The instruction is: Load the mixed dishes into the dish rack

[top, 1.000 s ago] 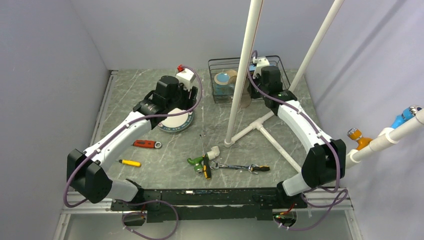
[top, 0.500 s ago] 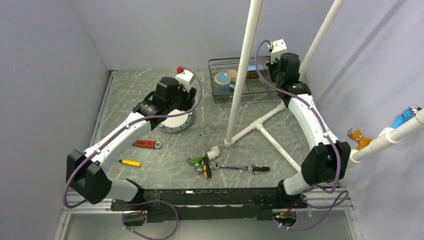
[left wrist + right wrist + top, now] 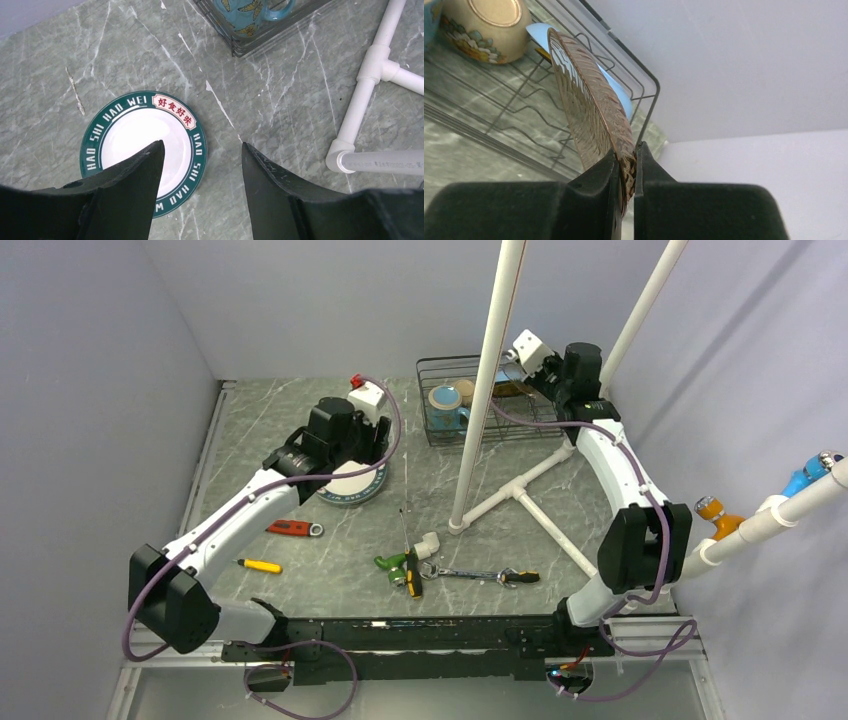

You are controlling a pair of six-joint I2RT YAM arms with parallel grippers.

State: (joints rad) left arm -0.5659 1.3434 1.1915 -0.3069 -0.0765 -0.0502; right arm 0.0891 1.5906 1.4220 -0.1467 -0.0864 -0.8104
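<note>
The robot next needs to move its right gripper down and to the left in the top view, to the dish rack's wire slots by the light-blue plate, and let go there, because those slots are empty.
A white plate with a dark green lettered rim lies flat on the table, left of the rack. My left gripper hangs open above its right edge, one finger over the plate and one over bare table. The black wire dish rack stands at the back with a teal mug inside. My right gripper is shut on the rim of a see-through brownish glass plate with a ribbed rim, held on edge over the rack's wire slots. A light-blue plate stands behind it, and a whitish bowl sits farther in.
An upright white pipe rises in front of the rack, and its T-shaped foot lies on the table. A red-handled tool, a yellow screwdriver, green and yellow handles and a wrench lie near the front.
My right arm has swung from the rack's front to its back right side, carrying the see-through brownish glass plate over the rack. The left arm has barely shifted above the green-rimmed plate.
</note>
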